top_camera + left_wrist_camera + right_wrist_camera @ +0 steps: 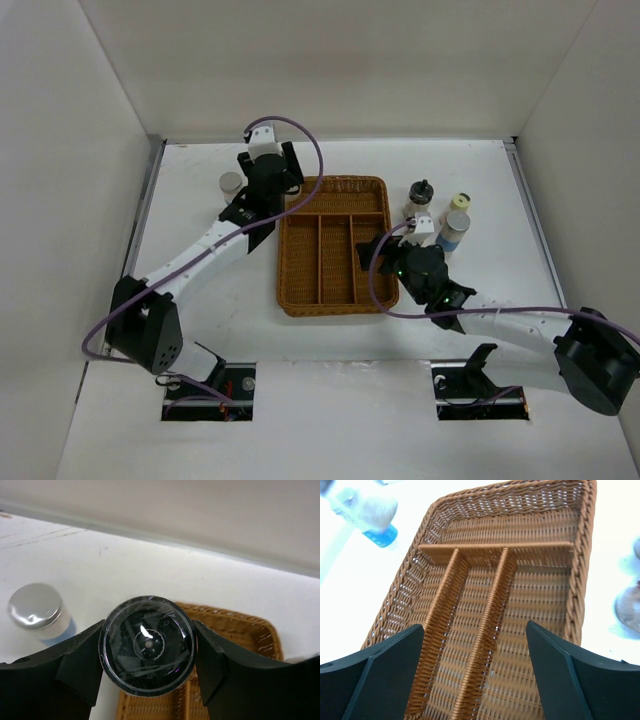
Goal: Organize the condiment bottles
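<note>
The cross compartment's closest end (311, 199) is empty, so next I will move my left gripper to the right in the top view, then go down and let go of the glass shaker there.
My left gripper (272, 178) is shut on a glass shaker with a black top (146, 645) and holds it by the far left corner of the wicker tray (333, 245). A silver-topped shaker (231, 183) stands on the table just to its left, and shows in the left wrist view (37, 611) too. My right gripper (378, 256) is open and empty over the tray's long right compartments (475, 630). Right of the tray stand another black-topped shaker (421, 194), a cream-capped bottle (461, 203) and a grey-capped bottle with a blue label (456, 229). No pink-capped bottle shows.
The tray has one cross compartment at the far end and three long ones, all without bottles. A blue-labelled bottle (367, 510) shows blurred beside the tray in the right wrist view. White walls close in the table on three sides.
</note>
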`<state>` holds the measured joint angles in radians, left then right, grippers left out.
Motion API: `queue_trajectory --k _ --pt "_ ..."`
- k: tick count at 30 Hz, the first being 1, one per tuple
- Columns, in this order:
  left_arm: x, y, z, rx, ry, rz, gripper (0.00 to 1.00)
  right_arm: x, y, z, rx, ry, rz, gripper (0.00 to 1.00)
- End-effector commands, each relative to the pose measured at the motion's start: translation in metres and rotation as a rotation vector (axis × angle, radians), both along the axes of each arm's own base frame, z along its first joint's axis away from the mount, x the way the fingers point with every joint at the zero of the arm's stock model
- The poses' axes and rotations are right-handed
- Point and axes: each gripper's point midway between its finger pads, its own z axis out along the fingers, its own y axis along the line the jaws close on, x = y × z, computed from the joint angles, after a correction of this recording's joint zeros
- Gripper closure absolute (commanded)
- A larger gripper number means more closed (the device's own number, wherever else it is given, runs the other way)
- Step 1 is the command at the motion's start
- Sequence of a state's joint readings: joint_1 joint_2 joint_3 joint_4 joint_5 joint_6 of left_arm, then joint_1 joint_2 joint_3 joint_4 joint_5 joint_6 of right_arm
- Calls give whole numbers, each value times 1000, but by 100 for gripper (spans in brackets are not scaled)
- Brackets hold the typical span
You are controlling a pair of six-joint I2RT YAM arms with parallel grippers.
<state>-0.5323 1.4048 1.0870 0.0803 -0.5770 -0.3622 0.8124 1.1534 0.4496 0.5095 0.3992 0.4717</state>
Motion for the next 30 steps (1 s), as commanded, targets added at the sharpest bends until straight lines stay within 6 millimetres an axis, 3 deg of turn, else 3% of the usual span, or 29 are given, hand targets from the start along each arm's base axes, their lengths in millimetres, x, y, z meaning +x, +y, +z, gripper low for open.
queue_trajectory --k 1,8,18,24,30 --pt "26 -25 37 -49 -103 -46 68 4 0 23 85 -48 -10 11" --pt "70 -58 21 -19 -87 -117 68 4 1 23 88 -50 -6 10" --pt "94 -63 -48 55 30 -93 66 6 -8 24 95 -56 -25 10" --pt "93 -63 -83 54 69 -89 48 7 -8 23 92 -52 -30 3" --pt "89 -58 -87 42 77 -79 21 7 -10 24 94 -56 -33 1"
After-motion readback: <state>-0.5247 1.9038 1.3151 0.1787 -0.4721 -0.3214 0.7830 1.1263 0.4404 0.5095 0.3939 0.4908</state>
